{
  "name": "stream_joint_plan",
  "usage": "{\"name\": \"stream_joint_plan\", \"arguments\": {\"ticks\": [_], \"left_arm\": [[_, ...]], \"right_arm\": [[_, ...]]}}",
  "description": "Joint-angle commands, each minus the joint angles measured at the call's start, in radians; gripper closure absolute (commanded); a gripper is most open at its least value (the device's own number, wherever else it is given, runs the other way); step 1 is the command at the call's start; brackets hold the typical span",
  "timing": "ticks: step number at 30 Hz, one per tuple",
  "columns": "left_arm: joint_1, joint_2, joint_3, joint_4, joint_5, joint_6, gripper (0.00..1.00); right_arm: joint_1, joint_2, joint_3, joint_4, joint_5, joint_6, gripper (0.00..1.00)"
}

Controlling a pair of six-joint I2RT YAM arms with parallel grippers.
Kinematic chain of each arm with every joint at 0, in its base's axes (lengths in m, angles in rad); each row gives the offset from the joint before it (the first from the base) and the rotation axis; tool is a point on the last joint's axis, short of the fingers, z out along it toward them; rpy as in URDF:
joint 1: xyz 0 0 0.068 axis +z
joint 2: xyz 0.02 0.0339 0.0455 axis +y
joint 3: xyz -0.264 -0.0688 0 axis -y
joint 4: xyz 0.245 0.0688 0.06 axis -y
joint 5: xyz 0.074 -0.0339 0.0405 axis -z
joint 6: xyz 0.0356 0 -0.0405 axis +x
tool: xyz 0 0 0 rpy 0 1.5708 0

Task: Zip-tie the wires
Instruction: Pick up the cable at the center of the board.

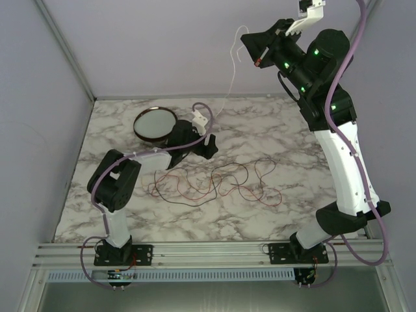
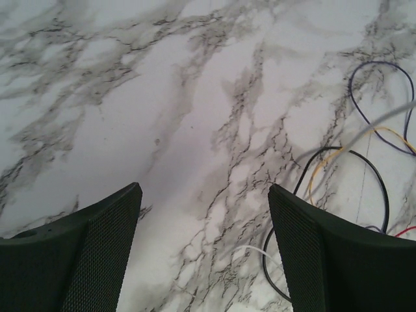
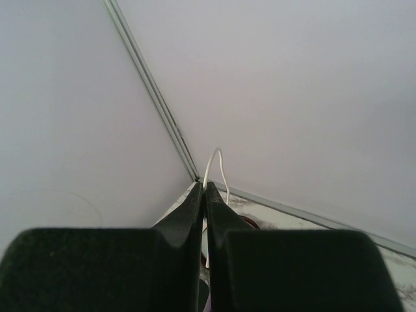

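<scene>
The zip tie hangs outside my left gripper's fingers. My left gripper moves to the right in the left wrist view next, then closes on it.
The wires [image 1: 214, 185] lie in loose red and dark loops on the marble table [image 1: 292, 136]. In the left wrist view, black, yellow, purple and red strands [image 2: 364, 156] curl at the right. My right gripper [image 1: 250, 45] is raised high at the back and shut on a thin white wire [image 1: 229, 81], which hangs down toward my left gripper [image 1: 207, 148]. The right wrist view shows the wire [image 3: 213, 162] looping out of the closed right gripper [image 3: 205, 188]. My left gripper [image 2: 205, 188] is open just above the table, holding nothing, with another white strand [image 2: 250, 249] lying on the table below its fingers.
A round dark-rimmed dish [image 1: 155, 123] stands at the back left, just behind my left gripper. Pale grey walls enclose the table at the back and left. A metal rail [image 1: 208, 250] runs along the near edge.
</scene>
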Motion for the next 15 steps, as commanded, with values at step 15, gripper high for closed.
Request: {"name": "stream_joint_plan", "arguments": {"ticks": [15], "left_arm": [[0.023, -0.243, -0.097, 0.021, 0.067, 0.094, 0.09]], "right_arm": [[-0.021, -0.034, -0.011, 0.031, 0.008, -0.013, 1.0]]}}
